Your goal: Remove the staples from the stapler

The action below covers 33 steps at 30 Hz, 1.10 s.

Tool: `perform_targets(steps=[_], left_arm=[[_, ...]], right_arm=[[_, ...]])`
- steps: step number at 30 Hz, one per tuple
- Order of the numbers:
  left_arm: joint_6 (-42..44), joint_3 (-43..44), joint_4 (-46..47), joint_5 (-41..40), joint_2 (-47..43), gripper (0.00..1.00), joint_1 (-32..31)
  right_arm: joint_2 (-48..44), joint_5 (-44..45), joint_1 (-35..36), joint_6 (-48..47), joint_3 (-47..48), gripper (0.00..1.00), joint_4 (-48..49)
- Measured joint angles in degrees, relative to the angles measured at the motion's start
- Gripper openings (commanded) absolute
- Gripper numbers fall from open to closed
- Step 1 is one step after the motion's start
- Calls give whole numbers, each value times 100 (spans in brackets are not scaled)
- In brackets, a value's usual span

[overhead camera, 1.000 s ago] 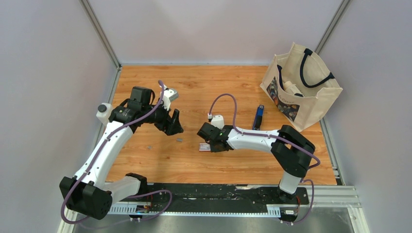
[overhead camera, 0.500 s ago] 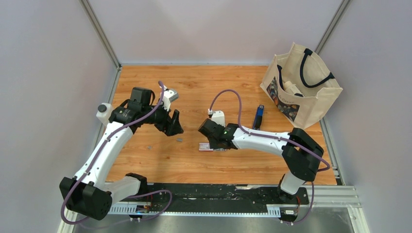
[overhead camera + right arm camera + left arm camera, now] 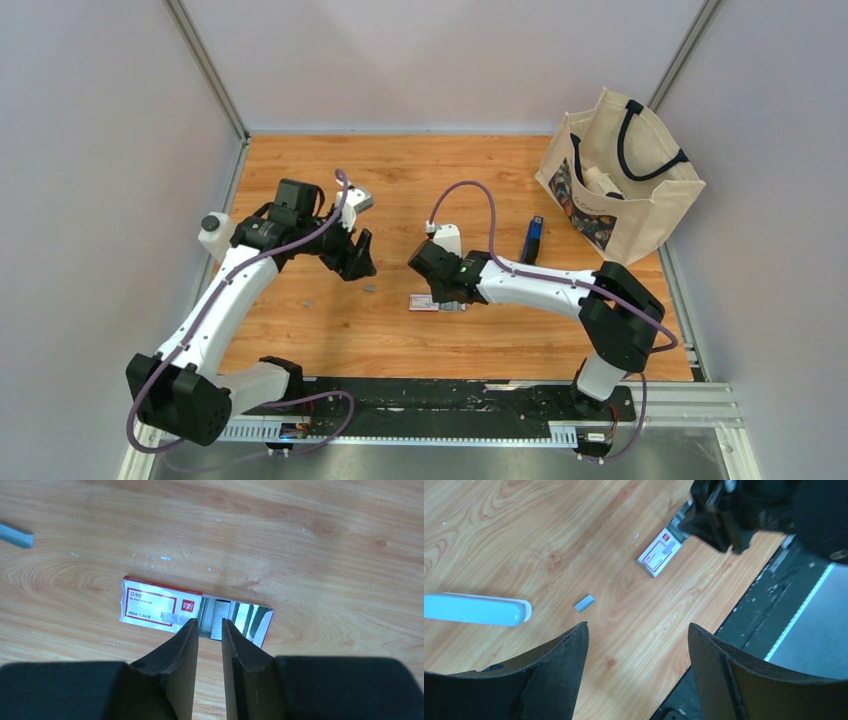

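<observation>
My left gripper should turn next and lower its open fingers onto the loose staple strip (image 3: 369, 288) (image 3: 584, 603), because that strip is below the gripper on the bare tabletop.
The dark-blue stapler (image 3: 533, 240) lies on the table behind my right arm, untouched. My right gripper (image 3: 447, 298) hovers low over the pink-and-white box (image 3: 424, 303). In the right wrist view the jaws (image 3: 207, 622) stand a narrow gap apart with nothing between them, above the box's (image 3: 160, 605) open end, where silver staples (image 3: 237, 616) show. A loose staple strip (image 3: 369, 288) lies left of the box; it also shows in the left wrist view (image 3: 584, 602) and the right wrist view (image 3: 15, 535). My left gripper (image 3: 358, 262) is wide open and empty (image 3: 638, 627) above the table.
A cream tote bag (image 3: 620, 185) with dark handles stands at the back right. A pale-blue bar with a white end (image 3: 474, 610) lies on the wood near my left gripper. A black rail (image 3: 450, 395) runs along the near edge. A tiny grey bit (image 3: 308, 301) lies further left.
My right arm's elbow swung to the right and the right gripper rose slightly over the box. My left gripper barely moved. The stapler and box stayed put.
</observation>
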Motion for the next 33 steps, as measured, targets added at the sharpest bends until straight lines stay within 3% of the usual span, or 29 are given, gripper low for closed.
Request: perform_targets(steps=[3,4,8,15,23,33], left_arm=[[518,-15,-35,-343,354,79,-249],[669,-46,-31,-450,498,79,-356],[1364,-153,-94,-975,1320,80,-876],[2793,-79,-299,-1716,2033,82,-1390],[3851,321,-424,-2046,2861,79,-1440],[4454,232,-358,-2164,2999,69,-1543]], right_arm=[[-162,-11,-136,-136,-20,34,22],[-310,-22,-212,-199,-68,41,63],[-1346,-144,-675,-439,-619,54,420],[-2726,-699,-1620,-680,-1827,55,1078],[-2616,-1095,-1676,-745,-2179,54,1397],[-2610,-1300,-1705,-723,-2398,53,1757]])
